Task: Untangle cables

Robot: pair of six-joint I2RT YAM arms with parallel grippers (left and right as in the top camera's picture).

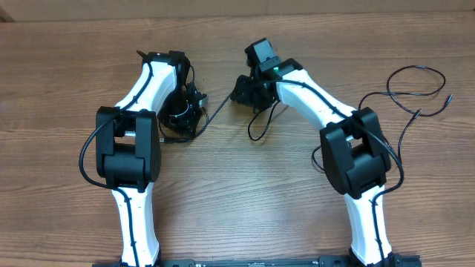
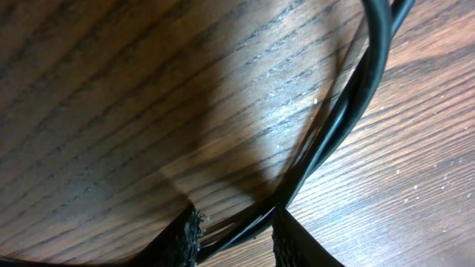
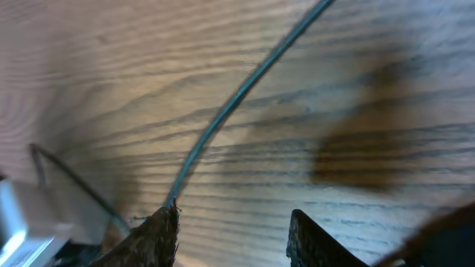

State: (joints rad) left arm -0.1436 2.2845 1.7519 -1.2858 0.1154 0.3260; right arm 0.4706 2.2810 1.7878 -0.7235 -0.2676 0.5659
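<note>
I need to shift my left gripper slightly, staying low, along the strands toward their curved bend, then close.
The cables are thin black cords. A looped bunch (image 1: 180,119) lies under my left gripper (image 1: 185,104). In the left wrist view my left gripper (image 2: 234,237) is open, its fingertips apart, with several strands (image 2: 349,104) crossing slantwise between them and touching both. One strand (image 1: 217,109) runs straight from the bunch to my right gripper (image 1: 243,90). In the right wrist view my right gripper (image 3: 234,237) is open and holds nothing. That strand (image 3: 237,100) runs on past the tip of its left finger. A loose loop (image 1: 261,127) hangs below the right gripper.
Another thin black cable (image 1: 415,93) lies in wide loops at the table's right side, beside the right arm (image 1: 356,148). The left arm (image 1: 130,148) stands over the table's left half. The table (image 1: 237,193) is brown wood.
</note>
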